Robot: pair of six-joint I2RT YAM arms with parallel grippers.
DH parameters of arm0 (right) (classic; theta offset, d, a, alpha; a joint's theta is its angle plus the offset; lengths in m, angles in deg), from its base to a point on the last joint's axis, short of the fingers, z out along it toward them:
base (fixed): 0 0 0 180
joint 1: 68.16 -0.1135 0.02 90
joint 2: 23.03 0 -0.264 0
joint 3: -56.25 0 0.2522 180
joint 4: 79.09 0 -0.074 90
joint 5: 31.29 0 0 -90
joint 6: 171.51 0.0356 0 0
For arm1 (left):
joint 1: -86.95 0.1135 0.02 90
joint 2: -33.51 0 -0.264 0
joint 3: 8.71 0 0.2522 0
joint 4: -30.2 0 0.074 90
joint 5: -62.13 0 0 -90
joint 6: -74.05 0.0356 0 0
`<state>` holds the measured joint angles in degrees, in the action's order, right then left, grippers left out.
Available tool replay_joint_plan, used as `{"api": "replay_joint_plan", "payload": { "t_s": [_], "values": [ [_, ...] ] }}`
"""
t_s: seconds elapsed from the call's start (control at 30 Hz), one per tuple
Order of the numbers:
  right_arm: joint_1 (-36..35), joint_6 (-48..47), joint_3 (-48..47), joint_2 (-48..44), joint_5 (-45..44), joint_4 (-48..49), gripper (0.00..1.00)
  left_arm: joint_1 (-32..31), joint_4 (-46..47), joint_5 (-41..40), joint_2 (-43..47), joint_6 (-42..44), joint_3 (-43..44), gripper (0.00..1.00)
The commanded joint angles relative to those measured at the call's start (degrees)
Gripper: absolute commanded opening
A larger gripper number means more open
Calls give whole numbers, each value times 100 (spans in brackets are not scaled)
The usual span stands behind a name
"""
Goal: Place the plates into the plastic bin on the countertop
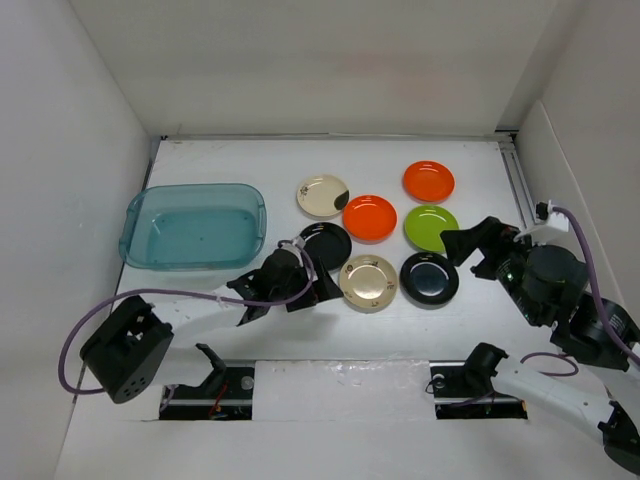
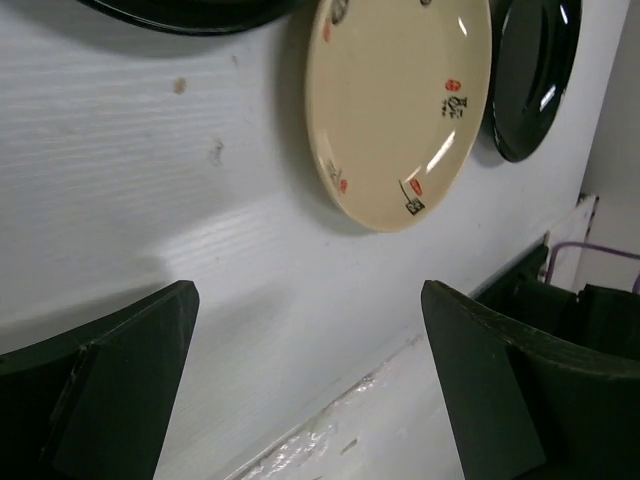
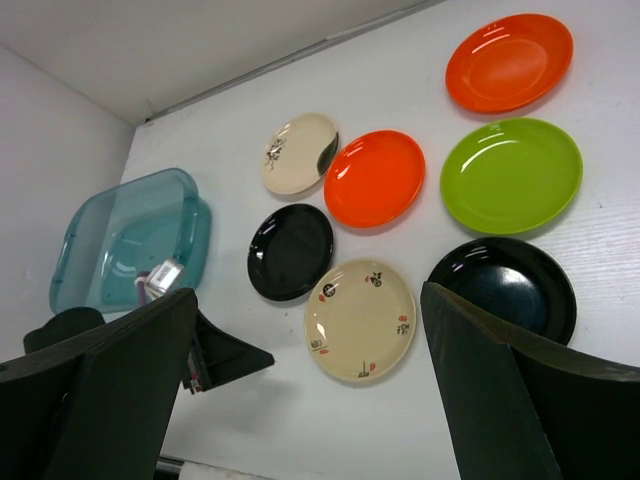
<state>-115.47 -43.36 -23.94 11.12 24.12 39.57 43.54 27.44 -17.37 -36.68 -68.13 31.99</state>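
Observation:
I need to lower my left gripper next toward the gold-tan plate (image 2: 400,100), onto its bin-side rim (image 2: 325,169).
Seven plates lie on the white countertop (image 1: 300,330): cream with a dark patch (image 1: 322,195), two orange (image 1: 369,217) (image 1: 428,181), lime green (image 1: 431,228), two black (image 1: 325,243) (image 1: 429,278) and gold-tan (image 1: 368,283). The teal plastic bin (image 1: 193,226) stands empty at the left. My left gripper (image 1: 322,282) is open and empty, low over the countertop just left of the gold-tan plate (image 2: 400,100). My right gripper (image 1: 470,250) is open and empty, raised to the right of the plates, and looks down on the gold-tan plate (image 3: 360,318) and the bin (image 3: 130,240).
White walls close in the left, back and right sides. A metal rail (image 1: 520,185) runs along the right wall. The arm bases and a purple cable (image 1: 150,296) sit at the near edge. The left gripper also shows in the right wrist view (image 3: 215,350).

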Motion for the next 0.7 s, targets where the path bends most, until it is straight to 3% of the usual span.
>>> {"api": "replay_joint_plan", "payload": {
  "t_s": [0.0,0.1,0.13,0.43,0.57,0.67],
  "values": [
    [11,-36,104,-31,260,231,99,-228,1202,479,-344,-240,-48,92],
    [11,-36,104,-31,391,292,99,-308,1535,479,-774,-292,-48,86],
    [11,-36,104,-31,444,345,99,-308,1536,479,-881,-353,-48,78],
    [11,-36,104,-93,611,398,99,-360,1738,-163,-1778,-723,4,45],
    [11,-36,104,-216,611,451,99,-360,1800,-233,-2226,-863,189,36],
    [11,-36,157,-269,611,451,99,-413,1686,-540,-2306,-1004,311,34]
  ]
}}
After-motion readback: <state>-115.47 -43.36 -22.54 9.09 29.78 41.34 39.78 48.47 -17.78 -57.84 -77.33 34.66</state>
